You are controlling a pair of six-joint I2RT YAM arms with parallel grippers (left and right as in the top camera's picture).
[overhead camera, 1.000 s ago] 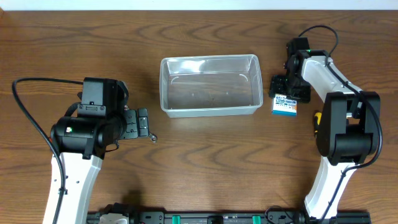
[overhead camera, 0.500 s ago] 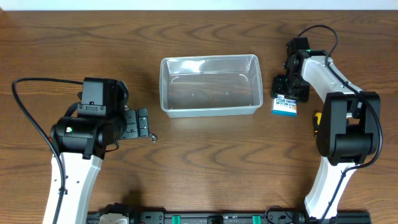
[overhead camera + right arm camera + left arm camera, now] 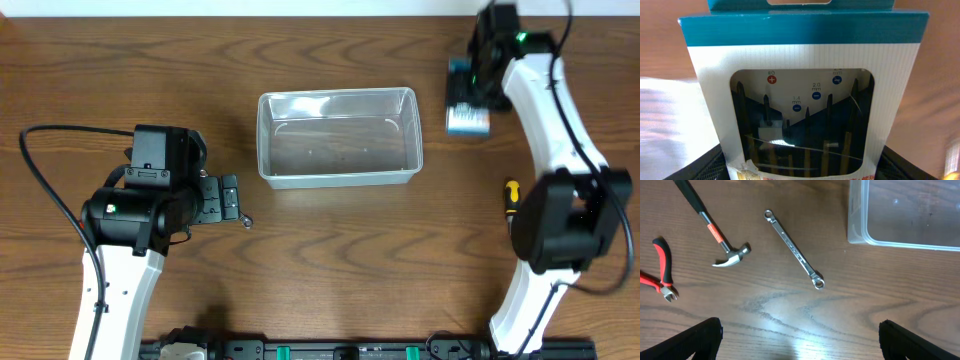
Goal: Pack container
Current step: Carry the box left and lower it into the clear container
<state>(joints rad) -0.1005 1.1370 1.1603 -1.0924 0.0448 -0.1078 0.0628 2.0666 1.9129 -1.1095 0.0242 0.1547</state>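
Next, the right gripper swings over the container's bare middle (image 3: 343, 148), turns the box lengthwise, and lowers it inside to release it, since the container (image 3: 266, 140) is empty.
The clear plastic container (image 3: 266, 140) stands empty at the table's middle; its corner shows in the left wrist view (image 3: 856, 217). My right gripper (image 3: 470, 88) is shut on a blue-and-white box of small screwdrivers (image 3: 467, 120) and holds it raised off the table, right of the container's far right corner. The box fills the right wrist view (image 3: 805, 55) between the fingers (image 3: 805, 169). My left gripper (image 3: 232, 200) is open and empty, left of the container, above bare wood (image 3: 800, 341).
A hammer (image 3: 715, 227), a double box-end wrench (image 3: 793, 248) and red-handled pliers (image 3: 662, 270) lie on the table ahead of the left gripper. A yellow-and-black screwdriver (image 3: 510, 194) lies by the right arm's elbow.
My right gripper has lifted the blue-and-white box off the table and carried it toward the far edge. The left arm has not moved.
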